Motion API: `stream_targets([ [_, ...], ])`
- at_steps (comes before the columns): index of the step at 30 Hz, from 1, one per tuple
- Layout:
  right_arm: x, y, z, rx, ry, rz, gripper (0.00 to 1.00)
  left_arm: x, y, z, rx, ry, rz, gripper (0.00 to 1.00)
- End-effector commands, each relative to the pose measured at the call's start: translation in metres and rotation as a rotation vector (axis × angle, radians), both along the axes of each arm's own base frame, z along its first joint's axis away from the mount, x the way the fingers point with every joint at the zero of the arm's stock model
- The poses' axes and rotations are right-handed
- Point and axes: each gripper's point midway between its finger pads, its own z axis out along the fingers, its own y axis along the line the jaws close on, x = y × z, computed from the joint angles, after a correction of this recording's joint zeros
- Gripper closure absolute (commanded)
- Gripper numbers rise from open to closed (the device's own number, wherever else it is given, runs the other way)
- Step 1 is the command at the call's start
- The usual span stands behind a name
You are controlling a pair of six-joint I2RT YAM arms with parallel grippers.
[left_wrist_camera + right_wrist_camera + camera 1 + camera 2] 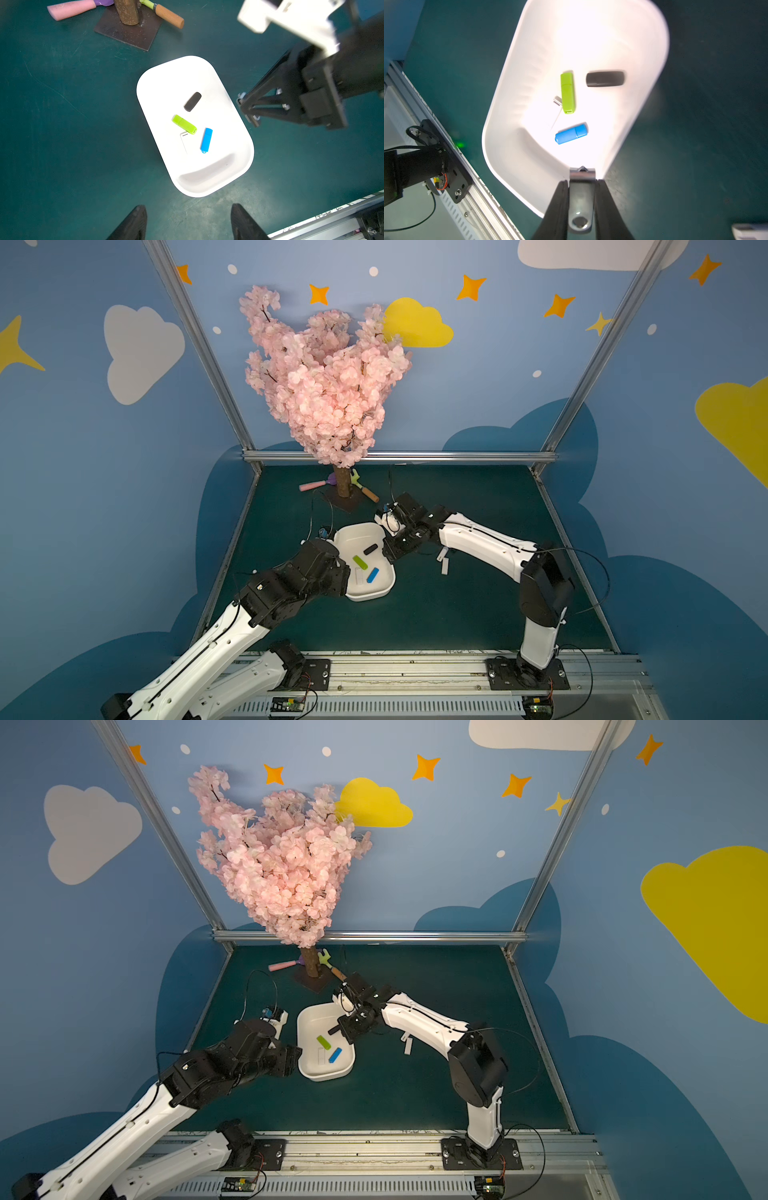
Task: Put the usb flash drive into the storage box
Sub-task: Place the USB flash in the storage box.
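Note:
The metal drive still hangs at the box's rim, so my right gripper will move inward and down toward the spot beside the blue drive, then release.
The white storage box lies on the green mat between the arms. Inside it are a black drive, a green one, a blue one and a flat white one. My right gripper hangs over the box's right rim, shut on a silver metal usb flash drive. My left gripper is open and empty above the mat, just off the box's near end.
A white drive lies on the mat right of the box, under the right forearm. A pink blossom tree on a dark base plate stands behind, with toy tools beside it. A metal rail runs along the front.

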Motion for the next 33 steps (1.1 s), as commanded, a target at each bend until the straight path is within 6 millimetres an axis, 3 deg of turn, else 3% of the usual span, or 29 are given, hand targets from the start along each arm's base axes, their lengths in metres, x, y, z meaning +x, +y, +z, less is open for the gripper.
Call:
stream_targets([
  [1,-0.009,0.021,-0.010,0.000,0.033,0.026,0.92,-0.001,0.005,0.000,0.015,0.000,0.018,0.32],
  [4,-0.016,0.035,-0.025,-0.028,0.040,0.053,0.92,-0.001,0.004,-0.002,0.019,0.007,0.013,0.32],
  [9,-0.017,0.042,-0.052,-0.089,0.046,0.052,0.85,0.000,0.001,-0.006,0.026,0.025,0.004,0.32],
  [14,-0.009,0.042,-0.058,-0.114,0.007,0.051,0.77,0.000,-0.001,-0.009,0.029,0.038,-0.004,0.32],
  [27,-0.003,0.026,-0.014,-0.086,-0.084,0.052,0.66,0.000,-0.005,-0.012,0.030,0.052,-0.018,0.31],
  [33,0.006,-0.013,0.044,-0.031,-0.199,-0.021,0.66,-0.002,-0.013,-0.015,0.015,0.068,-0.052,0.31],
])
